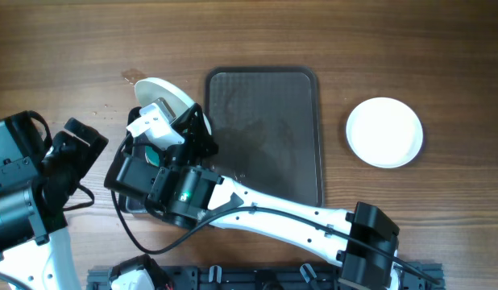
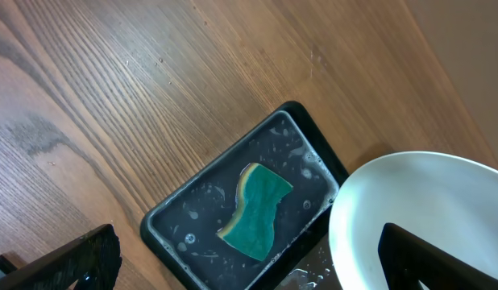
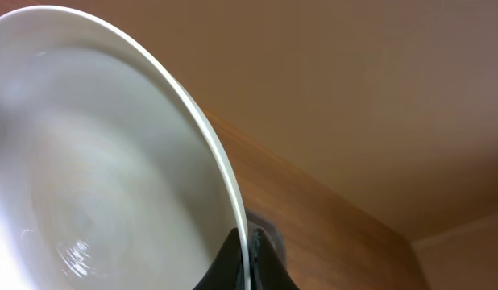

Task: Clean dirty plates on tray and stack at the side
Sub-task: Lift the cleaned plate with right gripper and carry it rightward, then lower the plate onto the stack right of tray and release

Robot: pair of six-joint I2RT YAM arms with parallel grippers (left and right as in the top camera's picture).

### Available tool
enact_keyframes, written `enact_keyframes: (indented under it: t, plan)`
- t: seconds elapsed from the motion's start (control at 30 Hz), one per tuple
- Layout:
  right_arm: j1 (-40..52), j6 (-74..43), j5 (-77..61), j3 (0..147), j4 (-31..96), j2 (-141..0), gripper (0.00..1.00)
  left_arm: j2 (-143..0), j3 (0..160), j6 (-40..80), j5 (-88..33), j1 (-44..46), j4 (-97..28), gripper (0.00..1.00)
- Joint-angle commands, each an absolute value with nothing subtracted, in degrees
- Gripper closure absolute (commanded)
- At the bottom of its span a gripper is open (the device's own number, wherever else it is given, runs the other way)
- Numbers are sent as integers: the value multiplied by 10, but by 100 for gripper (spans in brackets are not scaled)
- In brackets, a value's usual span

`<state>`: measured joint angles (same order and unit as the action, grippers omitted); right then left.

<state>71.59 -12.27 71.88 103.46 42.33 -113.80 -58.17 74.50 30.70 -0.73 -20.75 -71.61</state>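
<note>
My right gripper is holding the plate and will next swing over the brown tray (image 1: 265, 161). It will release the plate on top of the white stack (image 1: 384, 132), which is to the gripper's right in the overhead view.
My right gripper (image 3: 249, 251) is shut on the rim of a white plate (image 3: 96, 161) and holds it tilted on edge. In the overhead view this plate (image 1: 162, 93) is left of the dark brown tray (image 1: 265, 161), with the right gripper (image 1: 188, 122) on its lower edge. The tray holds no plates. A white plate (image 1: 384, 131) sits on the table right of the tray. My left gripper (image 2: 257, 274) is open and empty above a small black tray; the held plate (image 2: 426, 201) shows at its right. The left gripper (image 1: 86, 142) is left of the plate.
The small black tray (image 2: 192, 234) is wet and holds a green sponge (image 2: 255, 211). My right arm (image 1: 273, 211) lies across the table's front, reaching left past the brown tray's front corner. Wood table (image 2: 136, 97) surrounds all of it.
</note>
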Motion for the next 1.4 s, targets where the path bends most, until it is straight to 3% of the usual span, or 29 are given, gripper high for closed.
enact_keyframes:
  t: [0.0, 0.07, 0.13, 0.23, 0.3, 0.4, 0.47, 0.53, 0.6, 0.63, 0.7, 0.77, 0.87, 0.97, 1.1, 1.27, 1.37]
  plan:
    - [718, -123, 735, 1049, 415, -1122, 96, -582, 752, 304, -10, -213, -714, 0]
    - [720, -96, 657, 1049, 409, -1122, 96, -582, 752, 304, -10, -213, -714, 0]
    - [715, -75, 742, 1047, 386, -1122, 96, -582, 752, 304, -10, -213, -714, 0]
    - [716, -26, 684, 1047, 373, -1120, 96, -582, 752, 304, -10, -213, -714, 0]
    - [716, -41, 736, 1047, 358, -1121, 96, -582, 752, 304, -10, -213, -714, 0]
    - [724, -10, 653, 1046, 361, -1119, 96, -582, 752, 304, -10, -213, -714, 0]
    - [716, -60, 747, 1045, 352, -1121, 96, -582, 752, 304, -10, -213, -714, 0]
    - [714, -26, 645, 1046, 357, -1120, 96, -582, 752, 304, -10, -213, -714, 0]
    - [710, -35, 750, 1045, 344, -1121, 96, -582, 752, 304, -10, -213, -714, 0]
    - [708, -63, 737, 1045, 344, -1121, 96, -582, 752, 304, -10, -213, -714, 0]
    - [712, 9, 643, 1045, 348, -1120, 96, -582, 752, 304, -10, -213, -715, 0]
    - [709, -32, 693, 1045, 343, -1120, 96, -582, 752, 304, -10, -213, -715, 0]
    - [707, -33, 679, 1045, 346, -1120, 96, -582, 752, 304, -10, -213, -714, 0]
    - [691, -112, 641, 1045, 370, -1120, 96, -582, 752, 304, -10, -213, -714, 0]
    - [563, -291, 319, 1045, 467, -1120, 96, -582, 752, 304, -10, -213, -714, 0]
    - [340, -278, -84, 1045, 505, -1082, 96, -582, 752, 304, -10, -213, -715, 0]
    - [224, -264, -168, 1045, 547, -1034, 96, -582, 752, 304, -10, -213, -714, 0]
